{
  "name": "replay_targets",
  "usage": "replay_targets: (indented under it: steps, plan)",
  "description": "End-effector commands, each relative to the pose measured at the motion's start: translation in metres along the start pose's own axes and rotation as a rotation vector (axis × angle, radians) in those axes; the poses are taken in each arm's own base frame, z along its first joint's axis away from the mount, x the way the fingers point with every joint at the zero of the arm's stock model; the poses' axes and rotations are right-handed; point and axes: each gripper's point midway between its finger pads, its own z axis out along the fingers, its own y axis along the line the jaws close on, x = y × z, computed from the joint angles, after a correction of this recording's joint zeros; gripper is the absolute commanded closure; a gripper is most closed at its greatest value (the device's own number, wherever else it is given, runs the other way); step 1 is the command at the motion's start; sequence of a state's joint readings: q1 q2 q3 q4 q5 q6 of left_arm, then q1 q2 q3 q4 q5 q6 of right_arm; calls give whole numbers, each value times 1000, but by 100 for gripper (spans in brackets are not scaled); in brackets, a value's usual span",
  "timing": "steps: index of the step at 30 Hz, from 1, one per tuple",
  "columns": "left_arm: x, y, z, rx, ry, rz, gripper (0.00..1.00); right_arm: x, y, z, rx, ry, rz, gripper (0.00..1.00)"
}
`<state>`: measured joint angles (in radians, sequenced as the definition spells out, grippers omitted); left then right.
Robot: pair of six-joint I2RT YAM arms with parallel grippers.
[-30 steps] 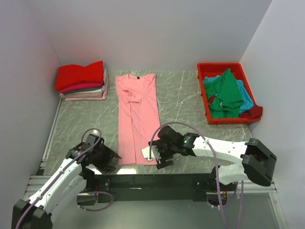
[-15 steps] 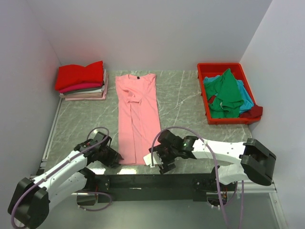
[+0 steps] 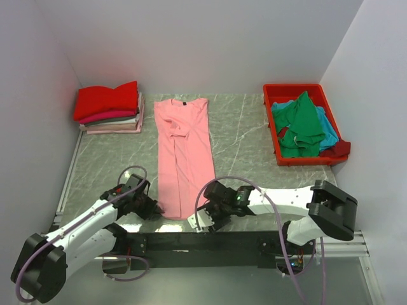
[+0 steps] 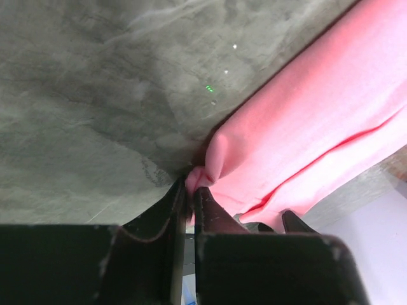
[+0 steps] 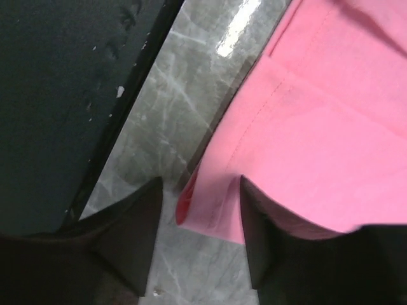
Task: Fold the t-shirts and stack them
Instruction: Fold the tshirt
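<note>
My left gripper rises outward next, lowers the hem corner of the folded pink t-shirt onto its edge short of the neck label (image 3: 161, 134) and releases, since the t-shirt lies at full length.
A light pink t-shirt (image 3: 184, 146), folded lengthwise into a long strip, lies flat in the middle of the table with its neck label at the far end. My left gripper (image 3: 159, 208) is at the near left corner of its hem, shut on a small pinch of the pink t-shirt (image 4: 318, 127), as the left wrist view shows at the left gripper (image 4: 191, 187). My right gripper (image 3: 202, 219) sits at the near right corner. There the right gripper (image 5: 200, 190) stands open, its jaws astride the corner of the pink t-shirt (image 5: 318, 121), one finger on the cloth and one on bare table.
A stack of folded t-shirts (image 3: 109, 108), red on top, sits at the far left. A red plastic bin (image 3: 296, 87) at the far right holds crumpled green and teal-blue t-shirts (image 3: 302, 127). The table's near edge and a dark rail (image 5: 57, 95) lie just in front of both grippers.
My left gripper slid in to the hem's left corner and shut on it. My right gripper shifted nearer and leftward onto the right corner, and its jaws have narrowed.
</note>
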<state>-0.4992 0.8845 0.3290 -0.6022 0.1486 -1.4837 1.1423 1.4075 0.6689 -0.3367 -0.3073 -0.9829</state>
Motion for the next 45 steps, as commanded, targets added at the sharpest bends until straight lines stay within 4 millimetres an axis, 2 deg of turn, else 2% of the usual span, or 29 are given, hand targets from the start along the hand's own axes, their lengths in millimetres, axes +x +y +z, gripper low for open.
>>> replay_targets:
  steps: [1,2,4,5,7,8,12,19,20,22,23,24,25,26,27,28,29,30,31,32,33,34,36,37,39,40,41,43,45]
  plan:
    - [-3,-5,-2,31,-23,37,96,11,-12,7,52,81,8,46]
    - [-3,-5,-2,36,-23,43,97,13,-12,9,49,92,14,54]
    - [-3,-7,-2,42,-22,50,99,14,-14,9,54,100,21,60]
    - [-3,-8,-3,47,-20,52,99,15,-13,10,51,106,22,68]
    - [-3,-11,-4,54,-22,64,99,15,-13,9,49,108,29,85]
    - [-3,-13,-5,56,-24,68,99,14,-13,8,52,104,31,100]
    - [-8,-26,-13,75,-51,94,99,-3,-19,-2,59,27,49,100]
    - [-21,-69,-34,158,-101,131,100,-8,-76,-47,172,-75,163,100]
    - [-28,-75,-34,165,-112,117,100,2,-86,-51,185,-63,197,100]
    - [-38,-87,-36,178,-123,128,100,5,-106,-57,208,-61,200,100]
    - [-49,-92,-37,189,-140,121,100,5,-123,-67,242,-65,206,100]
    - [-56,-105,-41,223,-157,122,100,7,-131,-69,251,-64,210,100]
    - [-69,-109,-38,213,-171,100,100,13,-136,-64,237,-50,226,100]
    - [-73,-114,-38,219,-167,113,100,9,-153,-70,262,-57,224,100]
    - [-82,-131,-43,259,-185,117,100,14,-163,-72,273,-52,241,100]
    - [-87,-137,-43,267,-188,117,100,22,-169,-64,260,-37,260,100]
    - [-96,-139,-36,250,-183,105,100,21,-187,-70,296,-37,261,100]
    - [-102,-153,-40,278,-182,112,100,26,-196,-72,312,-32,276,100]
    - [-107,-159,-33,271,-175,113,100,35,-201,-64,301,-17,301,100]
    - [-114,-163,-32,268,-182,116,100,35,-215,-70,325,-22,305,100]
    - [-120,-177,-36,288,-186,125,100,41,-222,-72,336,-17,324,100]
    - [-127,-178,-27,266,-178,120,100,49,-226,-66,330,-6,343,100]
    - [-138,-191,-27,273,-182,130,100,53,-240,-69,354,-3,359,100]
    - [-141,-192,-17,258,-164,125,100,61,-244,-66,355,6,376,100]
    - [-150,-204,-17,275,-165,126,100,67,-257,-70,391,13,388,100]
    - [-154,-203,-8,260,-146,117,100,76,-260,-67,392,23,408,100]
    - [-157,-206,-6,261,-144,115,100,76,-271,-73,420,19,409,100]
    - [-165,-214,-2,261,-140,113,100,84,-279,-67,424,27,435,100]
    - [-172,-223,-2,273,-146,114,100,87,-294,-74,462,23,451,100]
